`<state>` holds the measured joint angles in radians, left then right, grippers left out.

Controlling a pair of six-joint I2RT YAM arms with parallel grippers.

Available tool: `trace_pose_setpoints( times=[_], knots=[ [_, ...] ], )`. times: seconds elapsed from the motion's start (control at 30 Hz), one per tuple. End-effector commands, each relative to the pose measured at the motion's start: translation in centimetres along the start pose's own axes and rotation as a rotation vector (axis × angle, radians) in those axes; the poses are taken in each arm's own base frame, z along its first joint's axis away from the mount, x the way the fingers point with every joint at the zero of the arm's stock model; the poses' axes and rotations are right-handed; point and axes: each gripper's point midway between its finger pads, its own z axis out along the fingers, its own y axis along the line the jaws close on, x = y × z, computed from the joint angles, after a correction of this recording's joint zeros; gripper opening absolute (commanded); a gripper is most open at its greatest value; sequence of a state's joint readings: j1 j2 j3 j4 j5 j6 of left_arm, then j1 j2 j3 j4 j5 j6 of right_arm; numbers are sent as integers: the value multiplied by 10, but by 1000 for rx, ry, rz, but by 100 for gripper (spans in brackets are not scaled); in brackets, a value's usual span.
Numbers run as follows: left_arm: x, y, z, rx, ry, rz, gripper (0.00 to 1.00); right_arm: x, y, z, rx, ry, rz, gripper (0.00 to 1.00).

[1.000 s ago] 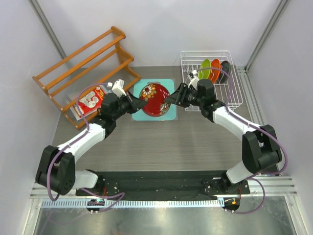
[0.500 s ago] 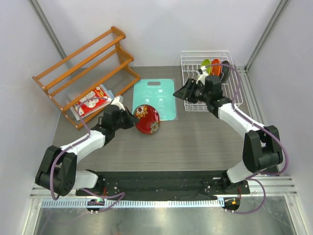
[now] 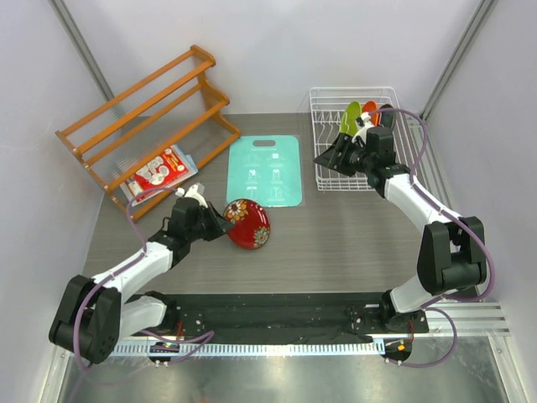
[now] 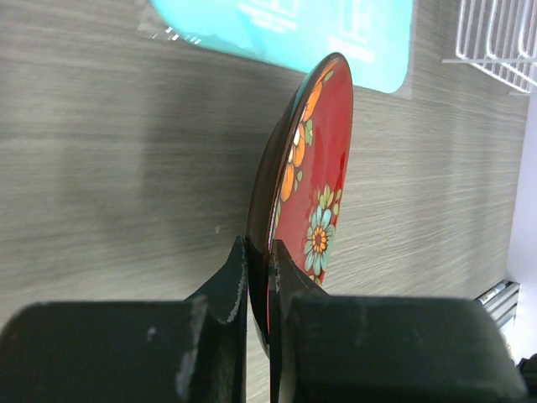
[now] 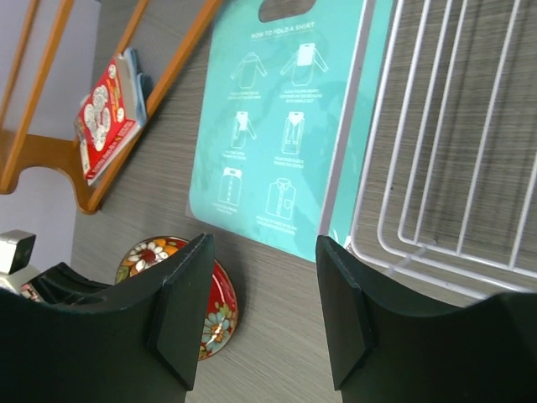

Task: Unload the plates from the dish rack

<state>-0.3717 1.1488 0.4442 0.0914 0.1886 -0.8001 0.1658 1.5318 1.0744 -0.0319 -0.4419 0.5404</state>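
My left gripper should lower the tilted plate, back from the teal board, onto the clear table spot in front.
My left gripper [image 3: 220, 222] is shut on the rim of the dark red floral plate [image 3: 247, 223], holding it tilted low over the table in front of the teal board; the plate shows edge-on in the left wrist view [image 4: 306, 185] with the fingers [image 4: 235, 277] pinching its rim. My right gripper [image 3: 329, 157] is open and empty over the front left corner of the white wire dish rack [image 3: 401, 172]. The lime plate [image 3: 350, 118] and the orange plate [image 3: 370, 111] stand at the rack's back; the dark grey plate is hidden behind my right arm. The right wrist view shows the rack [image 5: 453, 126] and the red plate [image 5: 214, 315].
A teal rectangular board [image 3: 265, 170] lies left of the rack. An orange-brown wooden slatted rack [image 3: 143, 117] stands at the back left, with a red and white packet [image 3: 159, 172] by its foot. White walls close in on both sides.
My left gripper has carried the red floral plate from above the teal board down to the near left. My right gripper has let the plate go and drawn back right over the rack.
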Motion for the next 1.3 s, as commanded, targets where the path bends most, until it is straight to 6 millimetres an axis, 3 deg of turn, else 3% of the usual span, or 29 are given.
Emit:
trace_pose_setpoints(
  times=[0.0, 0.3, 0.6, 0.7, 0.9, 0.93, 1.03, 1.13, 1.17, 1.2, 1.23, 1.27],
  knots=[
    [1, 3, -10, -25, -17, -32, 0, -20, -2, -3, 33, -31, -48, 57],
    [30, 33, -14, -93, 16, -106, 0, -36, -39, -14, 250, -61, -124, 58],
    [53, 64, -21, -195, 56, -103, 24, -50, -72, -24, 422, -79, -165, 58],
    [56, 69, -24, -209, 57, -99, 22, -53, -80, -26, 454, -90, -166, 58],
    [54, 69, -26, -217, 48, -95, 29, -54, -85, -24, 462, -85, -158, 59],
    [55, 71, -26, -225, 51, -96, 37, -57, -85, -24, 464, -91, -159, 58],
    [56, 72, -25, -236, 67, -95, 41, -63, -87, -21, 473, -95, -160, 58],
    [51, 71, -26, -254, 64, -78, 53, -75, -93, -20, 499, -112, -171, 59],
    [52, 72, -28, -264, 68, -75, 65, -82, -97, -22, 533, -131, -184, 60],
    [47, 70, -29, -263, 58, -72, 70, -89, -102, -23, 568, -150, -192, 60],
    [47, 69, -31, -266, 63, -65, 86, -103, -98, -23, 572, -179, -206, 61],
    [42, 66, -34, -256, 44, -59, 94, -107, -105, -18, 590, -176, -212, 61]
  ],
)
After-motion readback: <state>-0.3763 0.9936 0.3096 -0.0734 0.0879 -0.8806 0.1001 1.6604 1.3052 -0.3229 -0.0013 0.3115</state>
